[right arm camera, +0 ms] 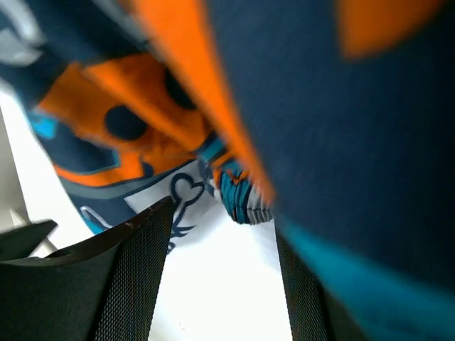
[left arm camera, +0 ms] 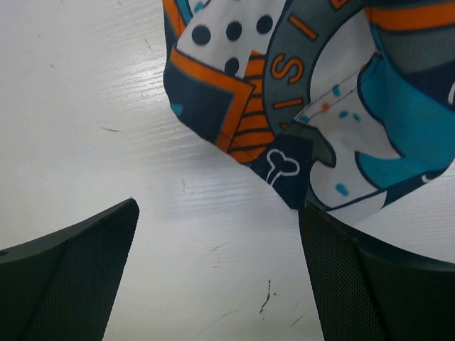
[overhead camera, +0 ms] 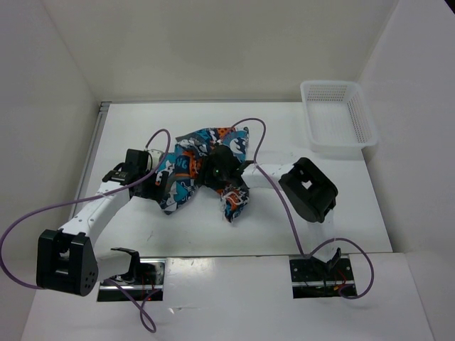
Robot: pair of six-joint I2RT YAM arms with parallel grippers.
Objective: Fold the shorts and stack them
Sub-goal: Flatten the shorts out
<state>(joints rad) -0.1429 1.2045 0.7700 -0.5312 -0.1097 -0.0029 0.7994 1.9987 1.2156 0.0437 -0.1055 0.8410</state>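
Observation:
My right gripper is lined up with its fingers open, and the bunched fold of the shorts lies just outward, so it should push outward and close on the fold.
The shorts (overhead camera: 192, 163), with a busy print in teal, orange, white and dark blue, lie crumpled in the middle of the table. My left gripper (overhead camera: 161, 186) is at their left edge. In the left wrist view it (left arm camera: 217, 204) is open over bare table, and its right finger (left arm camera: 370, 284) touches the hem of the shorts (left arm camera: 298, 92). My right gripper (overhead camera: 226, 179) is low over the middle of the shorts. In the right wrist view it (right arm camera: 224, 217) is open with bare table between the fingers. Blurred fabric of the shorts (right arm camera: 234, 85) hangs close above and drapes over the right finger.
A white mesh plastic basket (overhead camera: 338, 117) stands at the back right of the table. A purple cable (overhead camera: 274, 170) arcs over the right arm. White walls close in the table (overhead camera: 341, 213) on the left, back and right.

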